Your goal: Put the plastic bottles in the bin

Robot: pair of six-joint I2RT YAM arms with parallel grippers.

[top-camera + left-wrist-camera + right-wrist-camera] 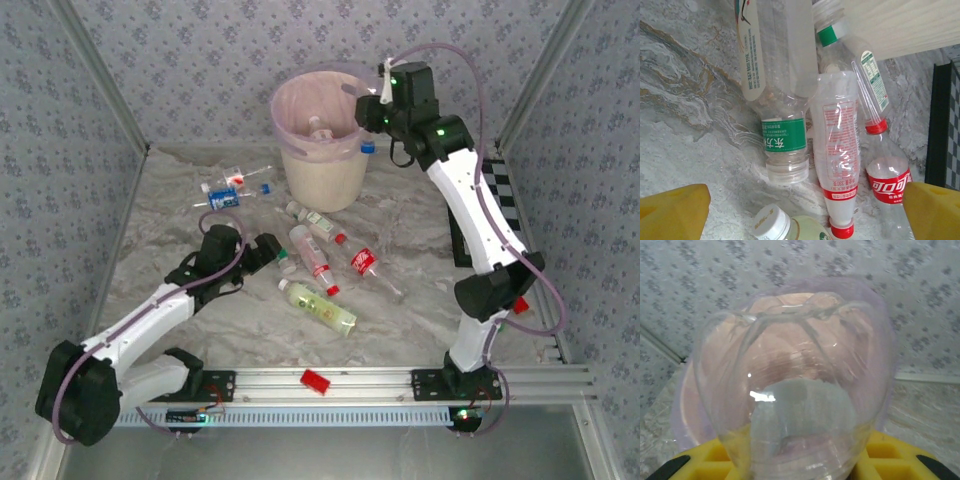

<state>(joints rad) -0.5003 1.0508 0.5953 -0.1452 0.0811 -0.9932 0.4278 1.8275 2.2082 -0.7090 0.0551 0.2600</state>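
The bottle's blue cap still hangs outside the bin's rim. I will move my right gripper across the bin's rim over the bin's opening (316,108) (785,352) and let go of the bottle.
The bin (320,160), a cream bucket with a pink liner, stands at the back; one bottle (320,128) lies inside. My right gripper (375,105) hovers at its right rim, shut on a clear plastic bottle (795,390) whose base faces the wrist camera; its blue cap (367,146) hangs below, and the bin (685,405) shows behind it. My left gripper (270,250) is open over several bottles lying on the table: a green-labelled one (782,100), a red-labelled one (840,150), a cola one (887,185) and a white-capped yellowish one (785,227). Its yellow fingers (670,212) touch none.
Crushed bottles (225,195) lie left of the bin. A chequered board (500,200) lies flat on the table near the right wall. One red block (316,381) sits on the front rail, another (520,305) by the right arm. Patterned walls close in the table.
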